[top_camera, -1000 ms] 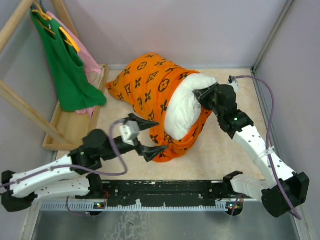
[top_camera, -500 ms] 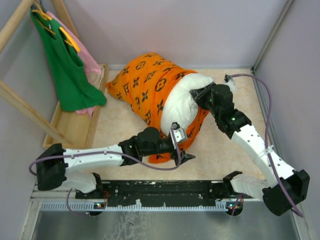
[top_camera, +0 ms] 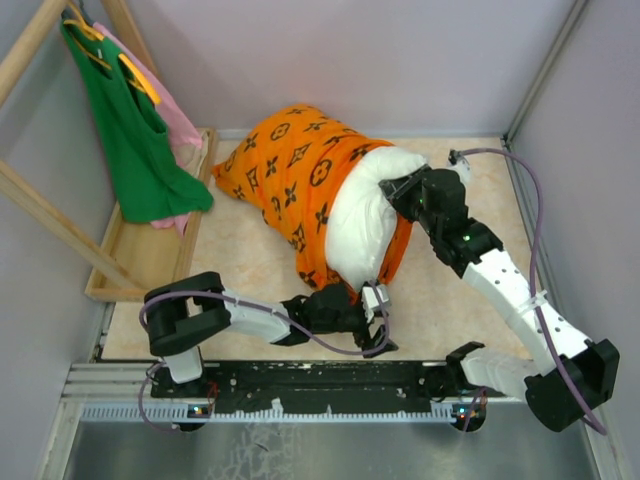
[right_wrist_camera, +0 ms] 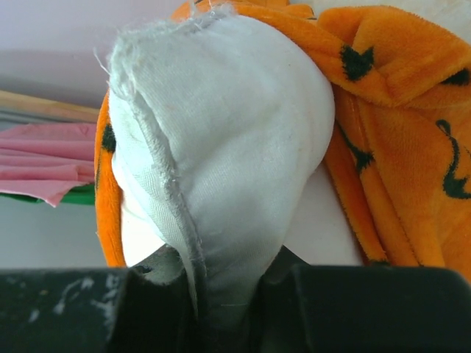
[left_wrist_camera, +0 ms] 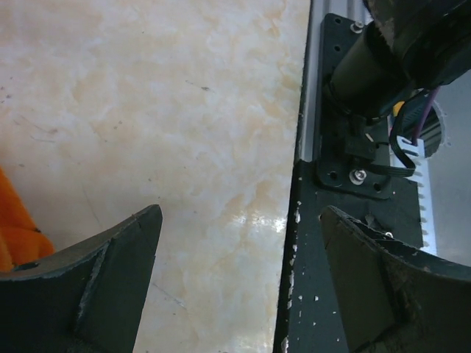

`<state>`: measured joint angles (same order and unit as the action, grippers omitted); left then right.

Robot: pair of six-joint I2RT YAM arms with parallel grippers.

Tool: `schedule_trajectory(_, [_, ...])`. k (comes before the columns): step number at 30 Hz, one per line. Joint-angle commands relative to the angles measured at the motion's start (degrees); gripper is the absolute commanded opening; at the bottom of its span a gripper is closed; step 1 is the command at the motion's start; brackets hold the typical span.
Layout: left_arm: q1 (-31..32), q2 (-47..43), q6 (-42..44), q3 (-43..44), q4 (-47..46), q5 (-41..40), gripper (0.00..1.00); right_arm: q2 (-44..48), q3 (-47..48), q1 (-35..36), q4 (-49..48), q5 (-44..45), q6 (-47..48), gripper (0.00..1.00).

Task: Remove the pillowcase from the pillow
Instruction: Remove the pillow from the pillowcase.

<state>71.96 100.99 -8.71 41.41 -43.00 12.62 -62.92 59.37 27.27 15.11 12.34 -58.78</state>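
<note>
The pillow's bare near end shows white past the orange hem, so I should next move my left gripper outward to it and close there.
The orange pillowcase with black motifs covers the far left part of the white pillow, whose near right end is bare. My right gripper is shut on the pillow's corner. In the right wrist view the white corner is pinched in the gripper, with orange fabric behind it. My left gripper lies low at the table's front edge, just below the pillowcase's near hem. In the left wrist view it is open and empty over bare table, with a sliver of orange at the left.
A green tank top and a pink garment hang on a wooden rack at the left, above a wooden tray. A black rail runs along the front edge. Grey walls close the back and right.
My left arm swung from the left, reached right and dropped low to the front edge below the pillow. The pillowcase's near hem has slid back, baring more white. The right gripper held still.
</note>
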Motion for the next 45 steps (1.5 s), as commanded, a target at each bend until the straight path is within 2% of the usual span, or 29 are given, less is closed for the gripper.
schedule_trajectory(1, [-0.2,-0.4,-1.8,-2.5,-5.1,-6.4,0.94,1.4,4.9,0.9,-10.0,-2.0,-4.8,0.0])
schedule_trajectory(5, [-1.2,-5.2,-0.5,-7.8,-3.1,-13.7,0.96,1.9,6.8,-0.3,-7.9,-5.6,-6.1,0.0])
schedule_trajectory(7, [-1.4,-9.0,-0.6,-10.1,0.8,-17.6,0.97,3.3,5.4,-3.3,-7.7,-10.0,-6.2,0.0])
schedule_trajectory(11, [-2.2,-18.0,0.6,-12.4,7.9,-19.8,0.99,5.3,-3.2,-15.1,-13.6,-30.7,-9.0,0.0])
schedule_trajectory(13, [-3.1,-22.6,0.8,-12.7,11.4,-20.3,1.0,5.3,-6.6,-18.5,-13.2,-38.0,-7.8,0.0])
schedule_trajectory(16, [-5.9,-28.1,0.7,-12.8,17.4,-24.9,0.99,6.4,-9.6,-19.2,-7.7,-39.2,-2.3,0.0])
schedule_trajectory(19, [-12.4,-29.9,0.3,-13.1,22.8,-29.0,1.0,8.2,-11.2,-19.4,-2.7,-40.0,2.4,0.0])
schedule_trajectory(22, [-15.8,-32.8,-0.1,-12.1,27.0,-32.0,0.99,8.9,-12.7,-20.6,-0.3,-44.1,5.6,0.0])
schedule_trajectory(26, [-18.0,-38.8,1.7,-9.7,29.3,-30.8,1.0,9.9,-17.6,-21.7,0.4,-45.5,6.8,0.0])
schedule_trajectory(28, [-19.5,-40.4,2.5,-6.7,29.7,-27.3,1.0,10.3,-19.7,-21.7,-0.8,-46.1,7.1,0.0])
schedule_trajectory(30, [-20.7,-39.7,3.7,-2.8,30.4,-22.9,1.0,11.2,-20.7,-21.7,-0.8,-45.5,8.2,0.0])
schedule_trajectory(32, [-20.9,-36.8,5.4,1.9,31.9,-22.0,1.0,12.2,-20.5,-21.7,0.6,-43.8,10.3,0.0])
schedule_trajectory(36, [-21.0,-28.3,8.7,9.8,31.3,-26.0,1.0,14.2,-20.1,-21.8,2.3,-41.8,13.7,0.0])
schedule_trajectory(41, [-21.5,-13.5,11.0,18.9,31.4,-34.6,1.0,14.9,-20.8,-21.4,1.0,-45.5,14.2,0.0])
schedule_trajectory(45, [-26.0,-7.3,8.1,21.9,34.7,-35.3,0.99,15.0,-20.6,-21.5,0.6,-48.3,15.0,0.0])
